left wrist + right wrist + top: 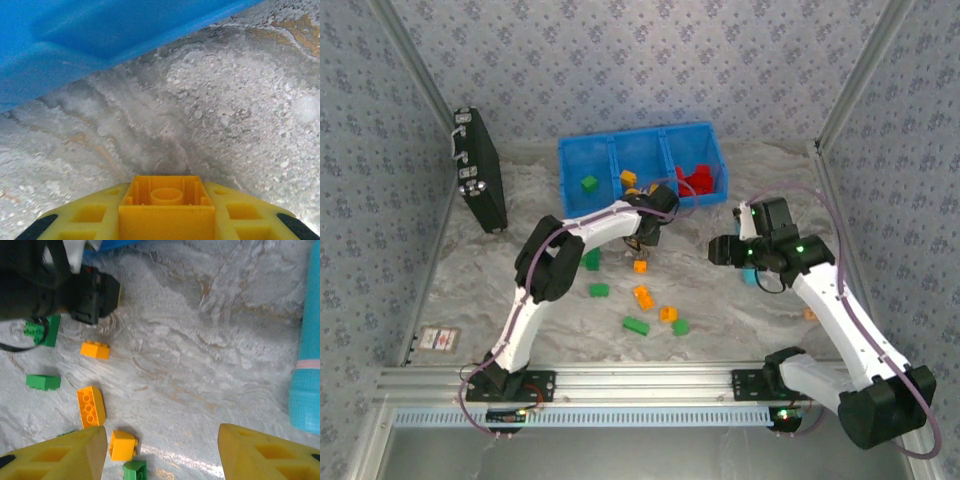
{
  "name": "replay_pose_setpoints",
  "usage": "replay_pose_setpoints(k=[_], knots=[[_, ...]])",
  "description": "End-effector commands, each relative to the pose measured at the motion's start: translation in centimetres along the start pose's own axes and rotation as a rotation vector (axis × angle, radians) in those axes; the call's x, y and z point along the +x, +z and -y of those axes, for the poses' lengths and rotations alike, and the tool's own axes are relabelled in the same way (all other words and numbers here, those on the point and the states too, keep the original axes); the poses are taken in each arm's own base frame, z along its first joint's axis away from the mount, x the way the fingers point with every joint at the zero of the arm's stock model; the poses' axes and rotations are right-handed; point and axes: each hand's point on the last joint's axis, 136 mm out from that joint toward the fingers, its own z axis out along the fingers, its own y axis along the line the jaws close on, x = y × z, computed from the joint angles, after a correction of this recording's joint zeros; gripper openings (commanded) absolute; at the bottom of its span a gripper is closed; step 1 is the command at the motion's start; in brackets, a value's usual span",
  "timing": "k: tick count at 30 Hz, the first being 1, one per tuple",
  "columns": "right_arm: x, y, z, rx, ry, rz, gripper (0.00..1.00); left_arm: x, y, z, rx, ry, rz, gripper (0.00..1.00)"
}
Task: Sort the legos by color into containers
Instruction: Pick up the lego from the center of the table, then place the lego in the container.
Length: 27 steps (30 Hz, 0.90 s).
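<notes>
My left gripper moves outward over the bin's middle container [641, 162] next and releases the lego there, since that container holds an orange one.
My left gripper [642, 240] is shut on an orange-yellow lego [167, 210], its hollow underside facing the wrist camera, just in front of the blue bin [75, 40]. The bin's three containers [635, 137] hold a green lego [589, 184], orange ones and red ones [698, 178]. Several green and orange legos lie loose on the table, among them an orange brick [640, 266] under the left gripper and a longer orange one [91, 406]. My right gripper [162, 435] hangs open above the table with nothing between its fingers.
A teal stick [306, 365] lies by the right gripper. A black flat case [480, 170] leans at the back left wall. One orange brick [809, 314] lies just to the left of the right forearm. Metal frame posts border the table.
</notes>
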Motion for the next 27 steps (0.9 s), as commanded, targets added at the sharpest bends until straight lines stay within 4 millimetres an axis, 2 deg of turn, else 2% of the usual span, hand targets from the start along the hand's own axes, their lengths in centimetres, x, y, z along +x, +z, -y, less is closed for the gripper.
replay_pose_setpoints(k=[1, 4, 7, 9, 12, 16, 20, 23, 27], knots=[[2.0, 0.5, -0.5, -0.029, 0.011, -0.039, 0.62, -5.3, -6.4, -1.0, 0.041, -0.031, 0.137, 0.21], [2.9, 1.4, -1.1, -0.043, 0.007, -0.054, 0.62, -8.7, -9.0, -1.4, 0.075, -0.053, 0.221, 0.21], [3.4, 2.2, -1.8, -0.055, -0.011, -0.06, 0.63, -11.6, -9.9, -1.9, 0.093, -0.067, 0.288, 0.22], [3.6, 2.6, -2.2, -0.057, -0.023, -0.057, 0.64, -13.0, -9.3, -2.4, 0.088, -0.079, 0.301, 0.22], [3.6, 2.6, -2.4, -0.039, -0.024, -0.055, 0.77, -14.5, -7.8, -3.2, 0.052, -0.085, 0.312, 0.21], [3.1, 2.3, -2.9, -0.037, -0.053, -0.048, 0.79, -15.8, -4.9, -3.5, 0.032, -0.091, 0.317, 0.21], [2.8, 2.6, -3.8, -0.074, -0.062, -0.048, 0.8, -16.6, -2.9, -3.7, 0.03, -0.108, 0.309, 0.21], [2.8, 2.9, -4.7, -0.094, -0.08, -0.05, 0.8, -16.8, -2.1, -4.4, 0.019, -0.139, 0.307, 0.27], [3.0, 3.6, -5.2, -0.092, -0.101, -0.073, 0.81, -17.2, -2.3, -4.5, 0.032, -0.156, 0.318, 0.34]])
